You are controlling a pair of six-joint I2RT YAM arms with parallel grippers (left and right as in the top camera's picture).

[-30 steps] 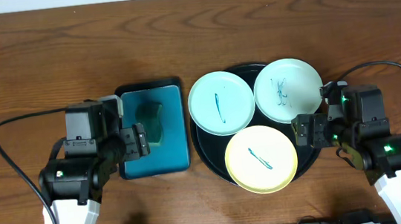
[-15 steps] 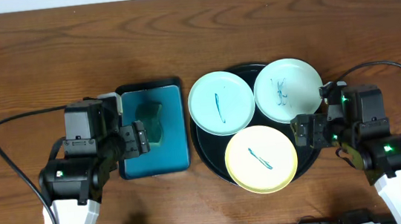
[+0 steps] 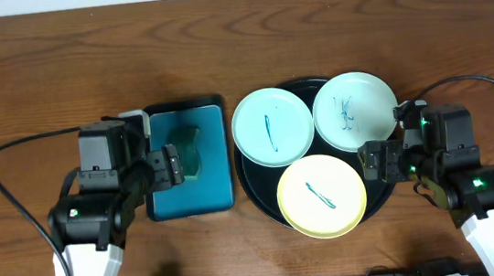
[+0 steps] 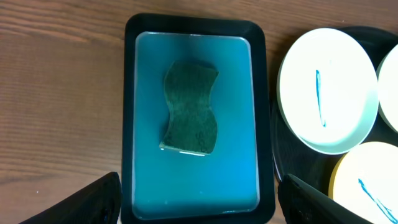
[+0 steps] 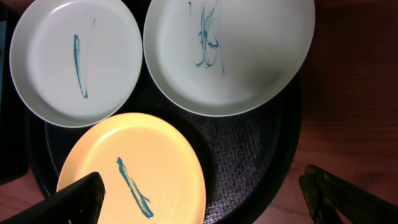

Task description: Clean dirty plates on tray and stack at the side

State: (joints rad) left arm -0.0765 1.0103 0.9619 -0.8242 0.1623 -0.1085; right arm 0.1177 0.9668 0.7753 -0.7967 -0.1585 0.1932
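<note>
My left gripper should next move outward and down onto the narrow middle of the green sponge (image 3: 188, 152) (image 4: 190, 109), because it is below and outward of the open fingers.
The round black tray (image 3: 260, 192) holds three plates. A mint plate (image 3: 272, 127) lies at its left with one teal stroke. A second mint plate (image 3: 355, 111) lies at the back right with teal scribbles. A yellow plate (image 3: 321, 196) lies in front with a teal streak. All three show in the right wrist view: left mint (image 5: 74, 62), right mint (image 5: 227, 53), yellow (image 5: 134, 171). My right gripper (image 5: 208, 202) is open and empty above the tray's front right, beside the yellow plate. My left gripper (image 4: 202, 208) is open and empty above the near end of the small teal tray.
A small rectangular black tray with a teal lining (image 4: 196, 168) stands left of the round tray and holds a dark green sponge (image 4: 190, 107). Bare wooden table (image 3: 38, 77) surrounds both trays.
My left gripper has crept slightly towards the back over the teal tray. The right arm and the plates have not moved.
</note>
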